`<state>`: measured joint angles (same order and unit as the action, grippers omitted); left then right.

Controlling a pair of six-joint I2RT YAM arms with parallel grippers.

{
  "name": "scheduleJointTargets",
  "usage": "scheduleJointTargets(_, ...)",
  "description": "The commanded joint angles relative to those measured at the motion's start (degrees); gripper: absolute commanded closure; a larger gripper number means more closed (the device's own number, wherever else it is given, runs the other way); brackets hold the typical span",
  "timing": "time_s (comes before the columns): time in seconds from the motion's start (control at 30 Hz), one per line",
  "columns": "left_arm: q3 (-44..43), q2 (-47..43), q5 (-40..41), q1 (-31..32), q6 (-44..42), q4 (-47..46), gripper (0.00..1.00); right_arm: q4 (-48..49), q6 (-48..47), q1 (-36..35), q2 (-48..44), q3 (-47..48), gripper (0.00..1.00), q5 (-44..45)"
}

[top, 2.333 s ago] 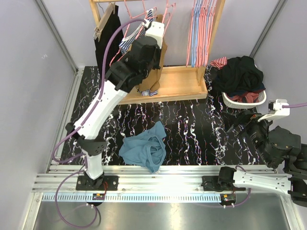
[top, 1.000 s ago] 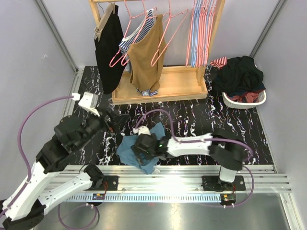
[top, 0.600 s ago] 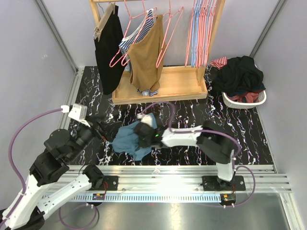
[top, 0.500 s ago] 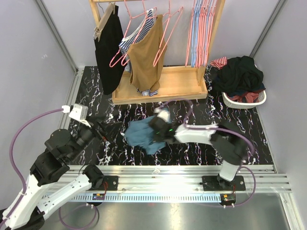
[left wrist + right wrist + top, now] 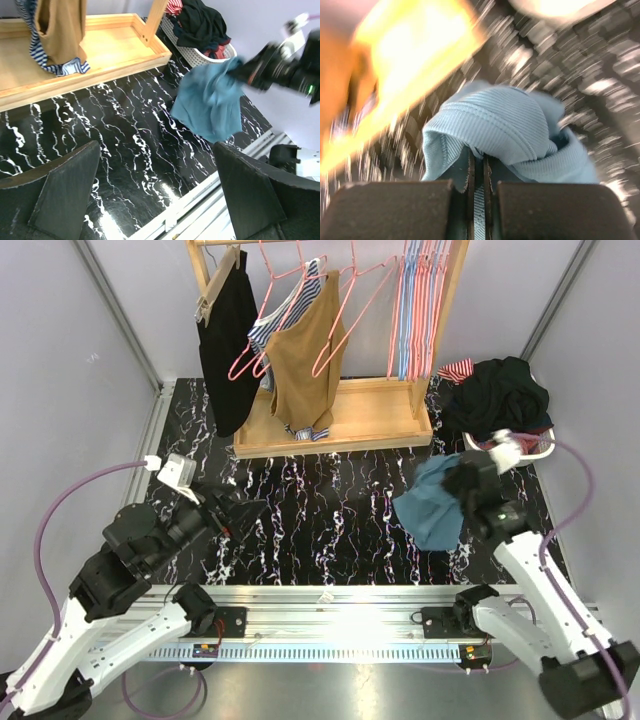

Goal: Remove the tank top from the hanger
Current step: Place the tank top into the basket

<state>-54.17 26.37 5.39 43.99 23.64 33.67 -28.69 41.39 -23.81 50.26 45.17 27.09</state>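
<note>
The blue top in my right gripper should next move outward over the dark heap in the basket, then go down and be released. The white basket already holds taken-off clothes.
A brown tank top (image 5: 305, 350) hangs on a pink hanger (image 5: 340, 300) on the wooden rack; its lower part shows in the left wrist view (image 5: 60, 25). My right gripper (image 5: 462, 485) is shut on a blue ribbed top (image 5: 432, 505), which dangles above the table's right side, next to the basket. In the right wrist view the jaws (image 5: 476, 170) pinch a fold of this blue fabric (image 5: 505, 125). My left gripper (image 5: 240, 510) hovers open and empty over the front left of the table, its fingers (image 5: 70, 185) spread wide, the blue top (image 5: 212, 102) ahead of it.
A white basket (image 5: 505, 455) heaped with dark clothes (image 5: 500, 395) stands at the right. The rack's wooden base (image 5: 370, 415) spans the back. A black garment (image 5: 225, 340), a striped one (image 5: 270, 325) and several bare hangers (image 5: 415, 310) also hang there.
My right gripper shut on the blue top lying at the table's front middle, lifted it and swung it right toward the basket. The left arm drew back from the rack to the front left.
</note>
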Motion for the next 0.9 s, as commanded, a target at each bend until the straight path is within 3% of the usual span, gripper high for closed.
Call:
scheduleJointTargets(0.0,-0.41,1.05,-3.1,0.13,1.23,-3.08,0.01,1.08,-7.54,12.97,1.06,6.75,1.0,-2.63)
scheduleJointTargets(0.07,-0.5,1.58,-3.98,0.13,1.32,-3.17,0.01,5.28,-8.86,23.3,4.3,9.31,1.0,-10.17)
scheduleJointTargets(0.17,-1.2,2.19,-5.03,0.13,1.15,-2.82,0.01,8.46,-9.39,31.52,12.19,21.66,1.0,-15.04)
scheduleJointTargets(0.33,-1.73,1.14,-5.04,0.13,1.59,-1.5,0.01,12.42,-9.66,35.85,23.46,41.46,1.0,-15.4)
scheduleJointTargets(0.5,-0.41,-1.06,-6.34,0.13,2.9,-0.72,0.01,4.97,-11.33,38.83,41.73,70.07,1.0,-17.07)
scheduleJointTargets(0.57,0.56,-1.84,-6.44,0.13,3.17,-0.63,0.01,3.47,-10.81,39.8,48.4,76.09,1.0,-19.77)
scheduleJointTargets(0.7,1.26,-2.81,-6.0,0.13,2.9,-0.36,0.01,2.32,-7.11,42.53,55.73,76.05,1.0,-26.12)
scheduleJointTargets(0.8,1.0,-2.73,-5.83,0.13,2.9,-0.36,0.01,5.13,-5.44,42.89,58.98,68.93,1.0,-24.55)
scheduleJointTargets(0.87,1.0,-2.73,-5.91,0.13,2.9,-0.36,0.01,2.61,-5.18,42.89,65.27,69.51,1.0,-25.5)
